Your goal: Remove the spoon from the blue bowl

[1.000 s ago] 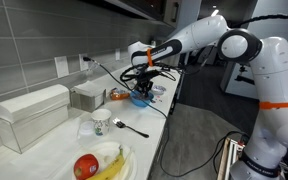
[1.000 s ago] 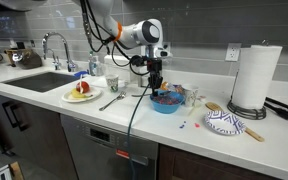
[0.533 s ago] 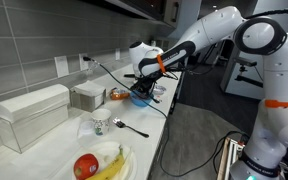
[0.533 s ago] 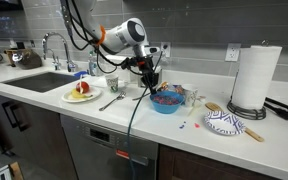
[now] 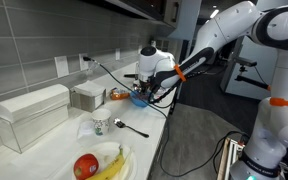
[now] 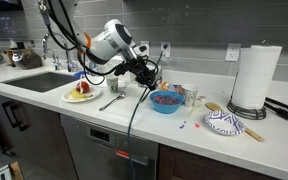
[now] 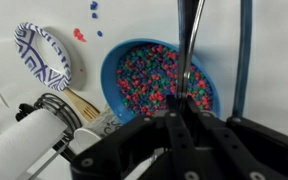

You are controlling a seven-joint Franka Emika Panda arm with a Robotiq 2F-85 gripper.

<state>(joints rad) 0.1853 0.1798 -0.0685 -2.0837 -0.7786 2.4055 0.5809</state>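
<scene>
The spoon will be released over the counter between bowl and dark utensil (image 6: 132, 100), because that part of the counter is bare. My gripper will next move off the bowl, upright and down over there.
The blue bowl (image 7: 134, 75) is full of small coloured beads and stands on the counter in both exterior views (image 5: 141, 98) (image 6: 166, 101). The spoon (image 7: 187, 50) is a thin dark rod that runs from my jaws out over the bowl; its far end is hard to make out. My gripper (image 7: 181, 108) is shut on the spoon's handle. In both exterior views my gripper (image 5: 148, 88) (image 6: 151, 80) hangs tilted just above the bowl's rim, at its side.
A patterned dish (image 6: 222, 122) (image 7: 44, 55) and a paper towel roll (image 6: 254, 75) stand beyond the bowl. A white plate with fruit (image 6: 81, 92) (image 5: 96, 163), a cup (image 6: 111, 84) and another dark utensil (image 5: 132, 127) lie on the other side. A dark cable (image 7: 246, 50) hangs past the bowl.
My wrist has tilted over and shifted off the bowl's middle toward its edge, and the spoon has moved with it.
</scene>
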